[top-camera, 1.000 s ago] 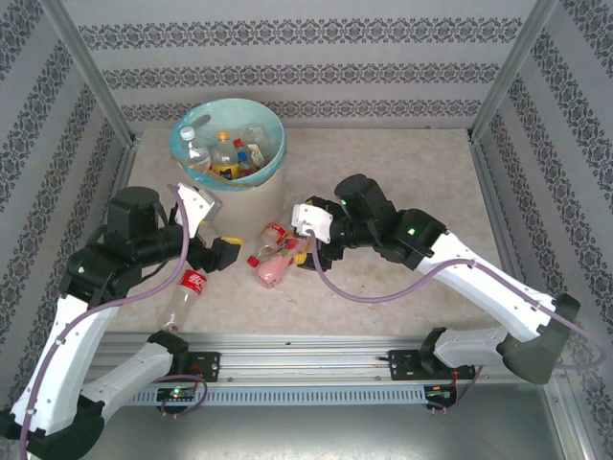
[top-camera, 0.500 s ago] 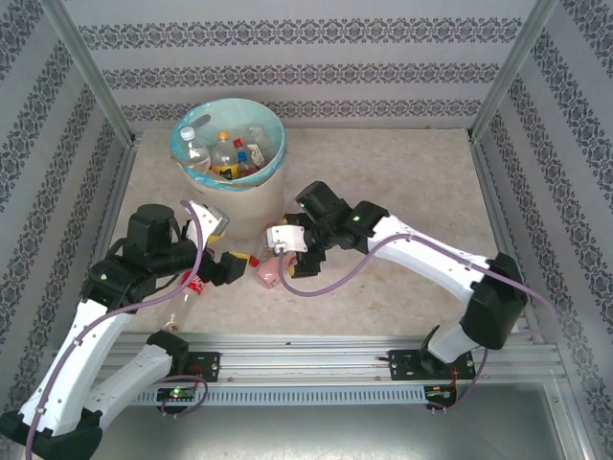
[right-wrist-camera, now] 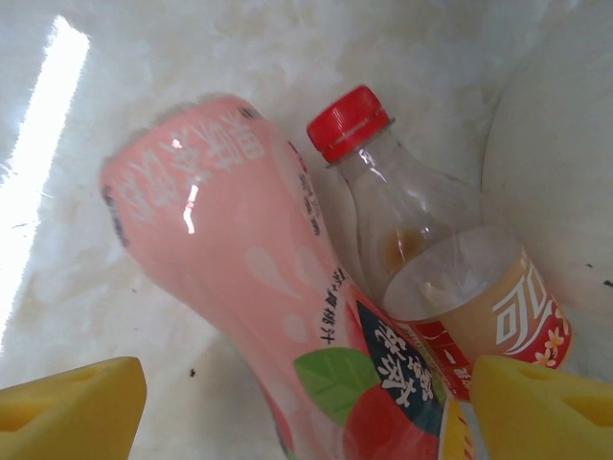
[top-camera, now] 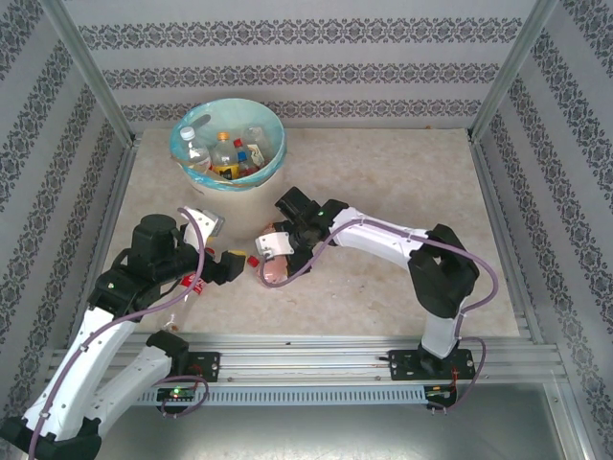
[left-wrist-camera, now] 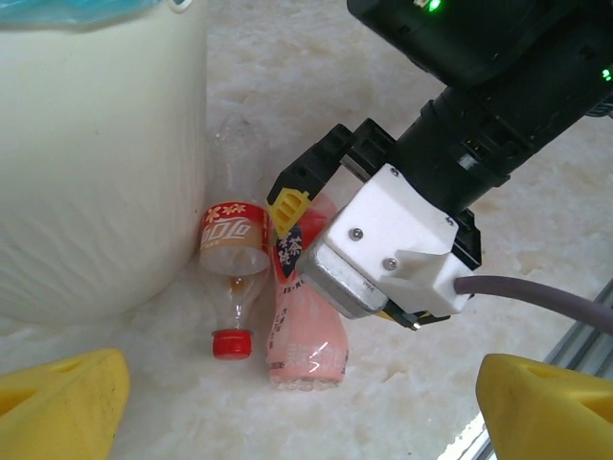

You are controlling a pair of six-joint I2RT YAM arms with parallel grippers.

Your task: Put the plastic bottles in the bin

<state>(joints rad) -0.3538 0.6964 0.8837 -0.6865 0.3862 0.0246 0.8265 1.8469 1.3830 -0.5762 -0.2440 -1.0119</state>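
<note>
I will next lower the open fingers of my right gripper to the pink bottle's leaf-printed middle (right-wrist-camera: 330,366) below. I will edge them away from the clear bottle (right-wrist-camera: 421,259), which is also between them.
A pink-labelled bottle (top-camera: 276,273) lies on the table beside a clear red-capped bottle (left-wrist-camera: 233,257), close to the bin (top-camera: 259,196). My right gripper (top-camera: 274,249) is open and low over this pair. In its wrist view the pink bottle (right-wrist-camera: 239,259) lies between its yellow fingertips (right-wrist-camera: 72,412), and the clear bottle (right-wrist-camera: 421,259) reaches past the right one. My left gripper (top-camera: 233,265) is open with nothing in it, just left of the pair and facing it. A third bottle with a red label (top-camera: 194,281) lies partly under the left arm. Several bottles (top-camera: 225,153) lie inside the bin.
The bin's cream wall (left-wrist-camera: 96,163) stands right behind the clear bottle. A metal rail (top-camera: 316,359) runs along the near table edge. Patterned walls enclose the table on three sides, with bare tabletop (top-camera: 402,172) at the right.
The right arm has swung left and come down over the pink bottle. The left arm has come down, its gripper staying open beside the bottles.
</note>
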